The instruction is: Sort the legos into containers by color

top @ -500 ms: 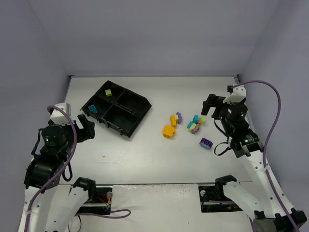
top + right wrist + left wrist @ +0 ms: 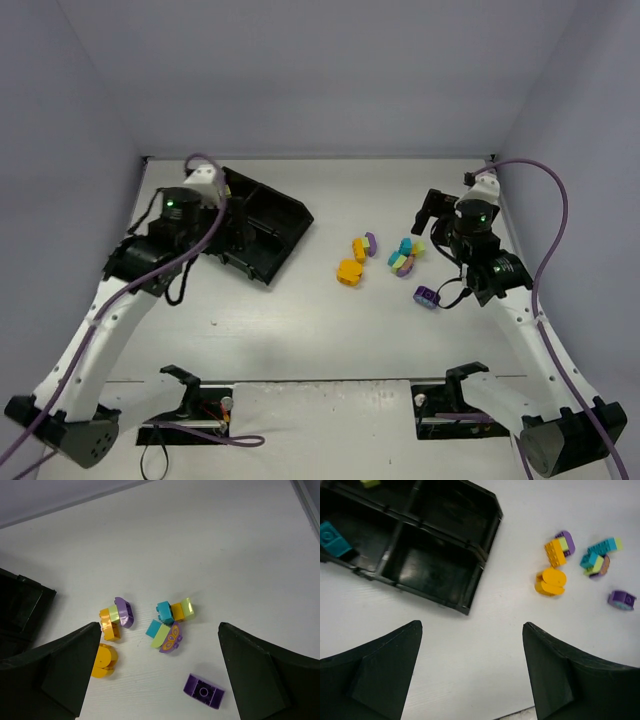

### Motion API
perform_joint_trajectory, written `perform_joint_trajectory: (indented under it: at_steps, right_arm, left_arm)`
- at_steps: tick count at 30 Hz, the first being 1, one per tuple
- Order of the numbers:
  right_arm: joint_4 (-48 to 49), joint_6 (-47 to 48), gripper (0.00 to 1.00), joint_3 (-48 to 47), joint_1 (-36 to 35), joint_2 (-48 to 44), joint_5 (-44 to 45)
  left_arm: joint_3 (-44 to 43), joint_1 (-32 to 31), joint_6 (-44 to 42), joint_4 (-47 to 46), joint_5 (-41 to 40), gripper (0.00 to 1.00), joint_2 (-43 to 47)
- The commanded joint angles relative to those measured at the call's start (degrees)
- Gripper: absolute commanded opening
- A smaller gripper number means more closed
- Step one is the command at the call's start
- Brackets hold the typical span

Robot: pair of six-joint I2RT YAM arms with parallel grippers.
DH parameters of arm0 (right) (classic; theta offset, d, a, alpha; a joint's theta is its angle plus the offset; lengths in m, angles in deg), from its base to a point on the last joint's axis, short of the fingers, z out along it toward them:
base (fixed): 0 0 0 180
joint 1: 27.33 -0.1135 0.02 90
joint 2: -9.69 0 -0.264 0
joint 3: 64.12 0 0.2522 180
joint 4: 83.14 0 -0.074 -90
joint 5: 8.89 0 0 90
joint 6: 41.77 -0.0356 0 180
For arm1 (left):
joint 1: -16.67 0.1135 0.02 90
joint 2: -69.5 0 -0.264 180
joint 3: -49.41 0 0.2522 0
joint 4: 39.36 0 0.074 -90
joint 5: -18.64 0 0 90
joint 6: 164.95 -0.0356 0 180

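The left gripper will next move past the tray and down onto the orange round piece, which lies below and to the gripper's right in the top view.
The black tray stands at the back left, partly under my left arm. In the left wrist view the tray holds a teal brick and a lime brick in separate compartments. The loose legos lie mid-right: an orange round piece, an orange-lime-purple stack, a teal-lime cluster and a purple brick. My left gripper is open and empty above the tray's near edge. My right gripper is open and empty above the legos.
The right wrist view shows the orange round piece, the stack, a teal-orange-lime stack, a teal-lime-purple piece, the purple brick and the tray corner. Walls enclose the table.
My left arm has swung from the near left up and right over the tray. My right arm has shifted slightly left. The legos have not moved.
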State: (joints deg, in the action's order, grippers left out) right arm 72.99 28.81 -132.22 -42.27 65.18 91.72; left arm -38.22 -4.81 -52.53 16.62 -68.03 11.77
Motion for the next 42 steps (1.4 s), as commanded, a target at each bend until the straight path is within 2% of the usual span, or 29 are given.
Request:
perform_joint_trajectory:
  at_steps: [1, 3, 4, 5, 6, 10, 14, 20, 26, 42]
  right_arm:
    - [0.0, -2.8, 1.0, -3.4, 0.0, 1.4, 3.0]
    - [-0.6, -3.5, 1.0, -3.5, 0.1, 1.6, 3.0]
    - [-1.0, -4.8, 1.0, -2.7, 0.1, 1.3, 2.3]
    - [-1.1, -5.4, 1.0, -2.2, 0.1, 1.1, 2.0]
    - [-1.1, -5.4, 1.0, -2.2, 0.1, 1.0, 2.0]
    - [-1.2, -6.1, 1.0, -1.6, 0.1, 1.2, 1.3]
    - [-1.6, -6.4, 1.0, -1.6, 0.1, 2.1, 1.1]
    - [-1.8, -6.5, 1.0, -1.5, 0.2, 2.4, 0.5]
    - [-2.0, -6.5, 1.0, -0.8, 0.2, 2.3, -0.1]
    - [-2.4, -4.9, 1.0, 0.4, 0.3, 1.0, -2.3]
  left_arm:
    - [-3.6, -8.5, 2.4, -4.3, -2.8, 0.75, -6.2]
    - [-4.1, -11.3, 4.4, -5.2, -2.8, 0.75, -9.3]
    - [-4.6, -16.6, 8.2, -7.6, -2.8, 0.75, -17.0]
    - [-4.9, -19.4, 9.6, -9.0, -2.8, 0.8, -18.5]
    - [-4.9, -19.4, 9.6, -9.0, -2.8, 0.8, -20.2]
    - [-7.1, -26.4, 12.8, -12.7, -2.8, 0.81, -28.5]
    - [-12.2, -30.6, 13.5, -13.7, -5.0, 0.82, -38.8]
    - [-16.6, -32.5, 14.9, -13.9, -6.1, 0.82, -48.7]
    - [-19.5, -32.9, 14.3, -14.7, -6.0, 0.82, -54.8]
    - [-23.3, -32.5, 7.6, -14.5, -13.7, 0.82, -61.6]
